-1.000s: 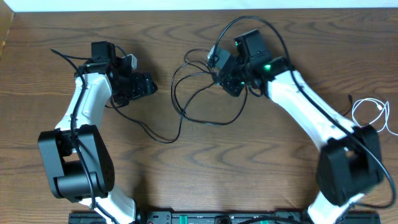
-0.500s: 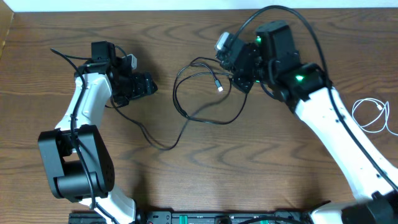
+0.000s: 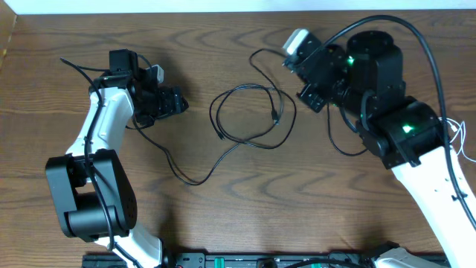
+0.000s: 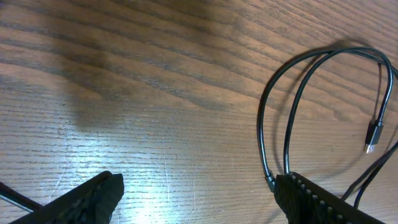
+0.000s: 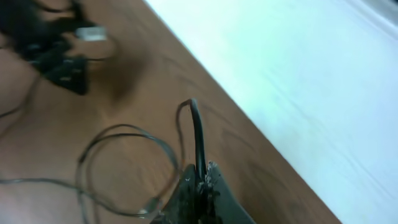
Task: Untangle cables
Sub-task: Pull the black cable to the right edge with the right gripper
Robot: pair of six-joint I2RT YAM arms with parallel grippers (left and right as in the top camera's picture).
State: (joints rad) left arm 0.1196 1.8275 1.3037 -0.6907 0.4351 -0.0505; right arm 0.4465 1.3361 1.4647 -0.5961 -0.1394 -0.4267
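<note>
My right gripper will move down and to the right in the overhead view next and let go over bare wood beyond the white cable, because its cable crosses the loops.
Black cables (image 3: pixel 249 112) lie in loose overlapping loops mid-table, with one plug end (image 3: pixel 276 117) inside the loops. A strand trails left and forward (image 3: pixel 186 179) toward the left arm. My right gripper (image 3: pixel 309 98) is raised at the right of the loops and shut on a black cable (image 5: pixel 198 134), which sticks up out of its fingers (image 5: pixel 200 180). My left gripper (image 3: pixel 177 102) stands open low over bare wood (image 4: pixel 199 199), left of the loops (image 4: pixel 280 112); a plug (image 4: pixel 372 135) lies nearby. The white cable (image 3: pixel 454 134) lies at the right edge, partly hidden by the right arm.
Thick black cords run along both arms, one arching over the right arm (image 3: pixel 424 45). The table's back edge meets a white surface (image 5: pixel 298 81). The left arm's base (image 3: pixel 181 260) stands at the front left.
My right gripper has risen and moved right with the black cable, leaving the loops mid-table in a rounder coil. The left arm has not moved.
</note>
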